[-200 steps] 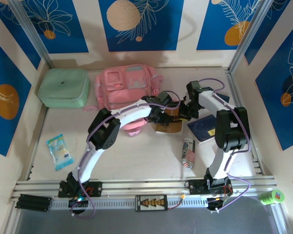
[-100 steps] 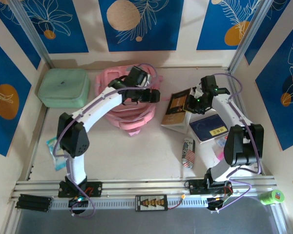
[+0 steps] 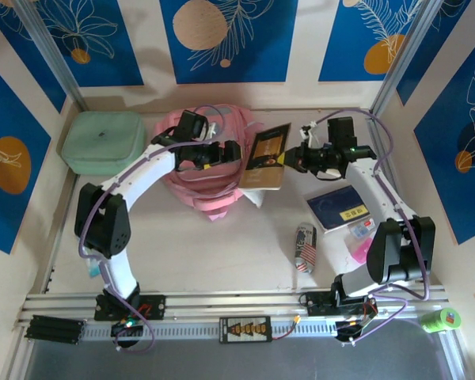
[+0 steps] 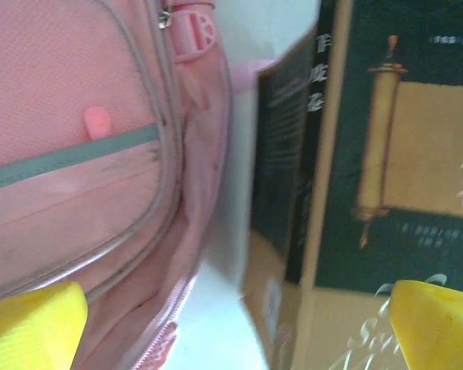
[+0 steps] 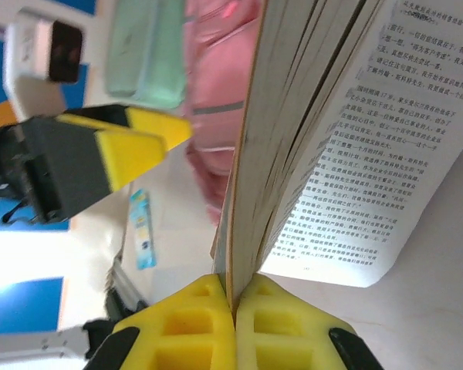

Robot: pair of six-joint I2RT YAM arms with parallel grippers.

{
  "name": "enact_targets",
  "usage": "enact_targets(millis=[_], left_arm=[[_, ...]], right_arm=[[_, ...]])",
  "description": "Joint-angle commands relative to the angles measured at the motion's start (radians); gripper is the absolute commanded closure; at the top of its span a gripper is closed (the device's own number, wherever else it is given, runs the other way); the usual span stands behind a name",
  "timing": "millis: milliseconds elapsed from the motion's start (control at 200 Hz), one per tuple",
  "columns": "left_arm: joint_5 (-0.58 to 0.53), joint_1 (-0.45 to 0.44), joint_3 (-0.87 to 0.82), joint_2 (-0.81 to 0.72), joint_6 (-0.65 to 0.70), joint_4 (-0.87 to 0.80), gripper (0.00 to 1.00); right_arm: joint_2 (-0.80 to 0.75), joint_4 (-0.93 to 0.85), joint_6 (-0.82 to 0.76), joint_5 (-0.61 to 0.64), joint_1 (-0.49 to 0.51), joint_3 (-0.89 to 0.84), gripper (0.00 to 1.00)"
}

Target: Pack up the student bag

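The book (image 4: 370, 154) is still held up beside the pink student bag. It goes over the bag's near part next with my right gripper, which releases it there.
The pink student bag (image 3: 202, 178) lies at the back of the table, its zipped pocket and pink strap close up in the left wrist view (image 4: 77, 154). My left gripper (image 3: 231, 153) hovers over the bag's right edge, open, its yellow fingertips (image 4: 31, 327) spread wide. A dark book with a tan scroll picture (image 3: 265, 157) stands tilted just right of the bag. My right gripper (image 3: 294, 158) is shut on the book's right edge (image 5: 233, 297), and its pages (image 5: 355, 139) fan open. In the left wrist view the book (image 4: 370, 154) is beside the bag's edge.
A mint green case (image 3: 103, 142) sits at the back left. A blue booklet (image 3: 339, 207), a striped can (image 3: 305, 247) and small pink items (image 3: 361, 240) lie to the right. A blue packet (image 5: 141, 231) lies near the left arm's base. A green tape roll (image 3: 442, 320) rests outside the front rail.
The right gripper lifted the book off the table and carried it left to the bag's edge. The left arm swung back over the bag, its gripper now at the bag's right side.
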Motion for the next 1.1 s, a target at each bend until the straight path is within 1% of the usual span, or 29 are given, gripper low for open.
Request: enact_targets(millis=[0,155,185,275,310,345,415,495,515,580,665,735,815,885,920,1005,1090], left_arm=[[0.04,0.038,-0.027,-0.068,-0.02,0.015,0.0],[-0.083,0.114,-0.137,-0.173,-0.051,0.024,0.0],[-0.122,0.125,-0.165,-0.197,-0.061,0.023,0.0],[-0.308,0.142,-0.245,-0.268,-0.071,0.01,0.0],[-0.351,0.147,-0.276,-0.29,-0.075,0.013,0.0],[-0.366,0.147,-0.302,-0.306,-0.076,0.024,0.0],[-0.332,0.151,-0.339,-0.313,-0.079,0.049,0.0],[-0.236,0.15,-0.357,-0.29,-0.084,0.076,0.0],[-0.21,0.15,-0.36,-0.281,-0.087,0.08,0.0],[-0.134,0.147,-0.367,-0.244,-0.094,0.098,0.0],[-0.067,0.147,-0.368,-0.194,-0.094,0.114,0.03],[-0.018,0.145,-0.357,-0.153,-0.094,0.125,0.05],[0.03,0.136,-0.339,-0.117,-0.088,0.136,0.09],[0.047,0.13,-0.314,-0.085,-0.085,0.13,0.11],[0.049,0.129,-0.297,-0.064,-0.083,0.115,0.11],[0.033,0.127,-0.252,-0.016,-0.077,0.073,0.19],[0.035,0.127,-0.22,0.019,-0.07,0.069,0.24]], right_arm=[[0.018,0.086,-0.006,-0.17,0.061,0.071,1.0],[0.129,0.089,-0.012,-0.181,0.171,0.156,1.0],[0.158,0.088,-0.008,-0.181,0.187,0.173,1.0],[0.266,0.063,0.024,-0.168,0.21,0.236,1.0],[0.312,0.031,0.032,-0.165,0.212,0.268,1.0],[0.363,-0.015,0.033,-0.155,0.211,0.301,1.0],[0.452,-0.125,0.01,-0.084,0.208,0.363,1.0],[0.521,-0.242,-0.031,0.056,0.209,0.418,0.99],[0.533,-0.264,-0.042,0.084,0.208,0.427,0.96],[0.548,-0.293,-0.052,0.161,0.208,0.432,0.82],[0.538,-0.295,-0.06,0.211,0.214,0.423,0.67],[0.524,-0.297,-0.062,0.265,0.223,0.416,0.6],[0.521,-0.307,-0.063,0.315,0.233,0.418,0.58],[0.528,-0.312,-0.056,0.332,0.237,0.418,0.57],[0.533,-0.313,-0.052,0.33,0.24,0.419,0.57],[0.549,-0.315,-0.044,0.304,0.242,0.419,0.57],[0.551,-0.302,-0.039,0.282,0.246,0.409,0.57]])
